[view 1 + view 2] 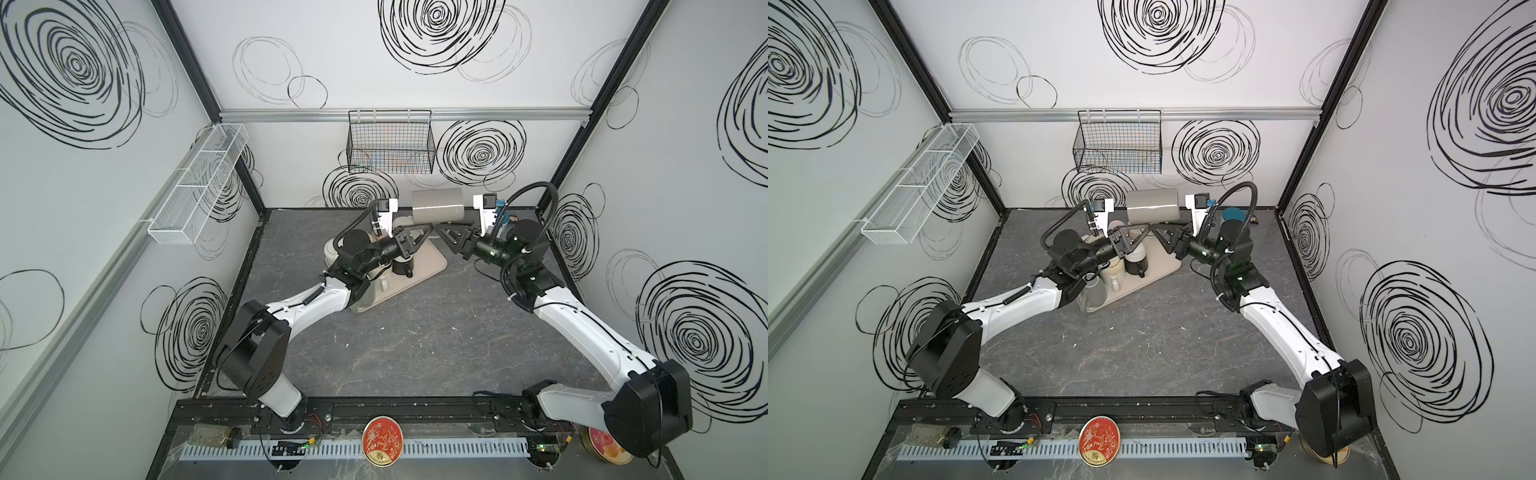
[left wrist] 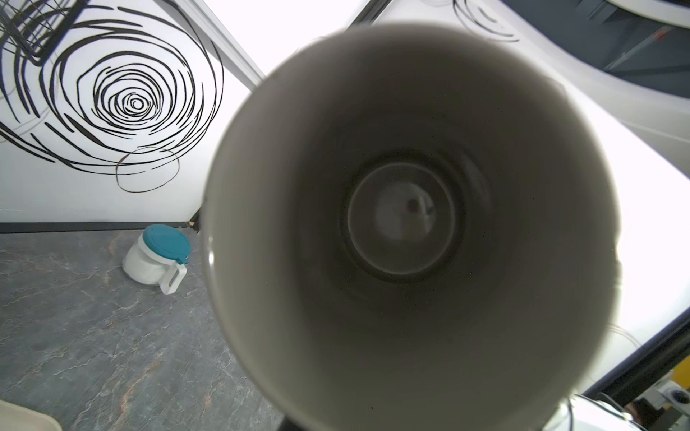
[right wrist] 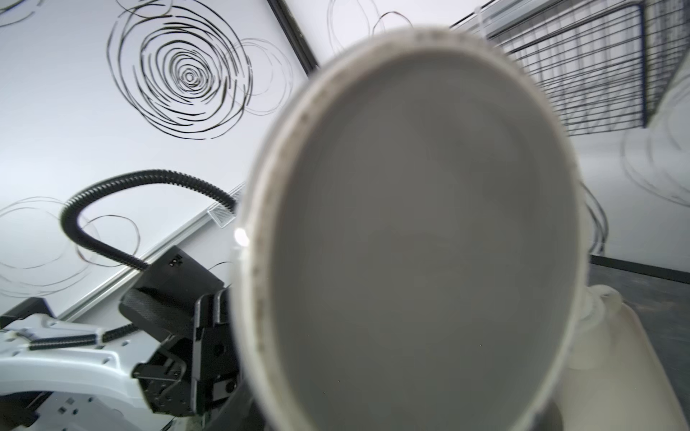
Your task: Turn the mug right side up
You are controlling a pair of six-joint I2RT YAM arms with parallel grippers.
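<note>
The mug comes down onto the bare table [image 1: 465, 264] beside the tray next, my left gripper's fingers tilting toward the table, then releasing it, since the mug's opening faces sideways.
A grey mug [image 1: 437, 205] [image 1: 1152, 205] hangs on its side in the air near the back wall. Its mouth faces my left arm: the left wrist view looks straight into the mug's hollow [image 2: 403, 224]. The right wrist view is filled by the mug's flat base [image 3: 429, 242]. My left gripper [image 1: 428, 227] reaches under the mug, its fingers drawn into one narrow wedge, shut on the mug from below. My right gripper [image 1: 439, 230] meets it tip to tip under the mug with its fingers spread apart. The mug hides most of both pairs of jaws in the wrist views, and its handle is hidden.
Below the arms a beige tray [image 1: 432, 262] carries a dark mug [image 1: 402, 266] and pale cups [image 1: 382, 282]. A white jug with a teal lid [image 2: 157, 257] stands at the back right. A black wire basket [image 1: 390, 141] and a white mesh rack [image 1: 199, 183] hang on the walls.
</note>
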